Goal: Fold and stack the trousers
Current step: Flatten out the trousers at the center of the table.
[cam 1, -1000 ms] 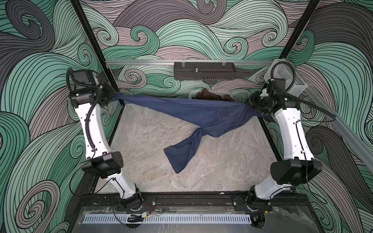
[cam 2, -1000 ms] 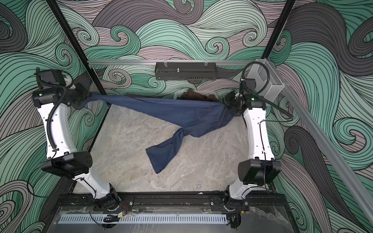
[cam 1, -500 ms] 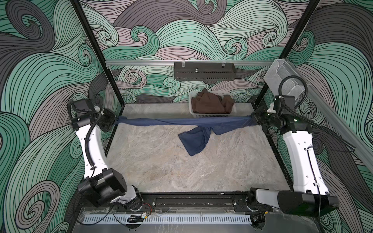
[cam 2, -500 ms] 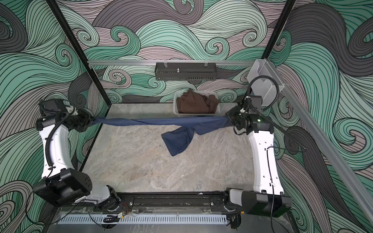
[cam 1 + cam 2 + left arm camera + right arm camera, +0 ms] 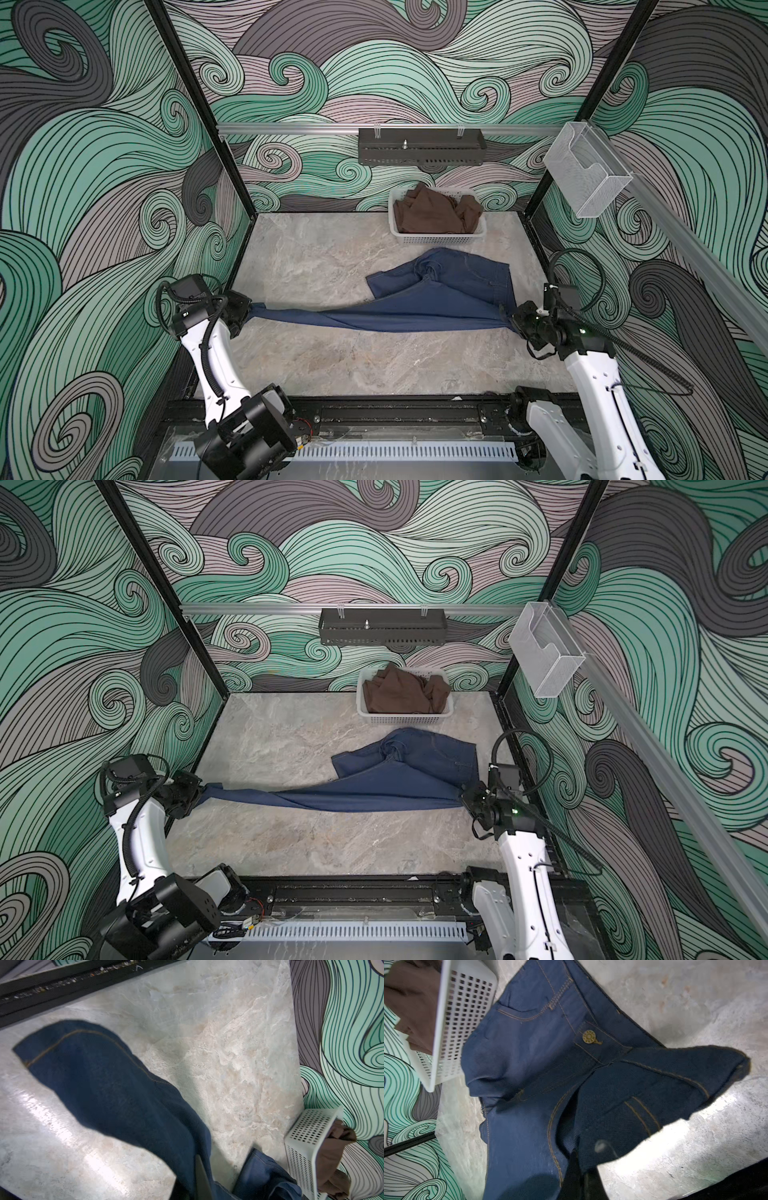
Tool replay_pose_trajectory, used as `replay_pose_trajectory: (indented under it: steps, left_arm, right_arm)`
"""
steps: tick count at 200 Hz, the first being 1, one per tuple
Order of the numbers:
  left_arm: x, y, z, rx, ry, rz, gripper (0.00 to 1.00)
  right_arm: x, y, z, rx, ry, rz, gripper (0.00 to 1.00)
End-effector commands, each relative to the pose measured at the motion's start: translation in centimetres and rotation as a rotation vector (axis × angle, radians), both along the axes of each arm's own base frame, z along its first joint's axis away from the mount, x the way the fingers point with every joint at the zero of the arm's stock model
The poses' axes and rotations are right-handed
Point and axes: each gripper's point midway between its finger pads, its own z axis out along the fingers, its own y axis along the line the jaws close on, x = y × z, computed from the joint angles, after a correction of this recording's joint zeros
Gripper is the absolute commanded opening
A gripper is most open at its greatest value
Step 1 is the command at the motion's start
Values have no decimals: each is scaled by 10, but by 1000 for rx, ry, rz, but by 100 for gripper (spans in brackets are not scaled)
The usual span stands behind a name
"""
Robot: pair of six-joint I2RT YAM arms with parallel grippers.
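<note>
The right gripper moves back and down to the bare near marble next and releases the waist end of the jeans, since the jeans are pulled into a taut band.
The trousers (image 5: 419, 307) are dark blue jeans with tan stitching, pulled into a taut band low across the marble table (image 5: 316, 365) in both top views. My left gripper (image 5: 249, 309) is shut on one leg's end at the table's left edge. At the right edge my right gripper (image 5: 509, 318) is shut on the denim by the waist. The waist part and a loose leg end (image 5: 384, 284) lie flat behind the band. In the right wrist view the metal button (image 5: 589, 1036) and fly show above that gripper (image 5: 579, 1178). The left wrist view has denim (image 5: 116, 1088) running down into its gripper (image 5: 199, 1184).
A white perforated basket (image 5: 436, 240) holding a brown garment (image 5: 432, 212) stands at the back right, just behind the jeans. A black tray (image 5: 419, 146) hangs on the back rail and a white wire-mesh holder (image 5: 582, 174) on the right rail. Black frame posts border the table.
Both arms have come down and toward the front, still holding the jeans. The cloth, earlier stretched high at the back, now lies low across the table with its hanging leg laid down.
</note>
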Motion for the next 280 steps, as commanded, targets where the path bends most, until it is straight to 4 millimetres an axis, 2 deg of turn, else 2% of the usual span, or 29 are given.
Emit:
replay_pose_trajectory:
  steps: [1, 34, 42, 52, 62, 68, 77, 83, 111, 128, 151, 182, 211, 247, 280]
  left_arm:
    - [-9, 28, 3, 160, 6, 66, 0]
    - [-24, 24, -9, 184, 30, 84, 15]
    - [-27, 22, -11, 179, 36, 85, 24]
    - [-30, 19, -10, 176, 36, 84, 43]
    - [-32, 17, -5, 174, 30, 84, 54]
    - [-32, 15, -1, 171, 26, 83, 59]
    - [-33, 11, 5, 160, 14, 77, 64]
    - [-33, 8, 7, 150, 5, 75, 66]
    - [-25, -16, 14, 40, -56, 13, 67]
    - [-18, -31, 18, -17, -98, -48, 67]
    - [-10, -44, 16, -77, -118, -97, 67]
    - [-2, -50, 4, -135, -116, -124, 68]
    - [-1, -44, -10, -120, -59, -122, 68]
    - [5, -36, -35, -52, 83, -149, 68]
    - [7, -26, -58, -2, 270, -151, 72]
  right_arm:
    - [-12, -14, -20, -79, 40, -22, 0]
    - [-35, -10, -44, -83, 101, 15, 0]
    - [-35, -8, -43, -87, 92, 33, 0]
    - [-37, -7, -37, -92, 95, 36, 0]
    - [-40, -7, -35, -93, 101, 40, 0]
    - [-43, -7, -34, -97, 108, 41, 8]
    - [-48, -6, -33, -91, 117, 44, 29]
    - [-51, -4, -31, -82, 113, 42, 38]
    - [-65, -2, -20, -65, 87, 19, 60]
    - [-73, -1, -11, -58, 79, 4, 65]
    - [-75, 4, 1, -26, 57, -2, 65]
    - [-67, 12, 14, 21, 47, 13, 64]
    - [-56, 19, 18, 48, 30, 29, 62]
    - [-33, 32, 20, 29, 34, 101, 60]
    - [-9, 52, 10, 3, 51, 196, 61]
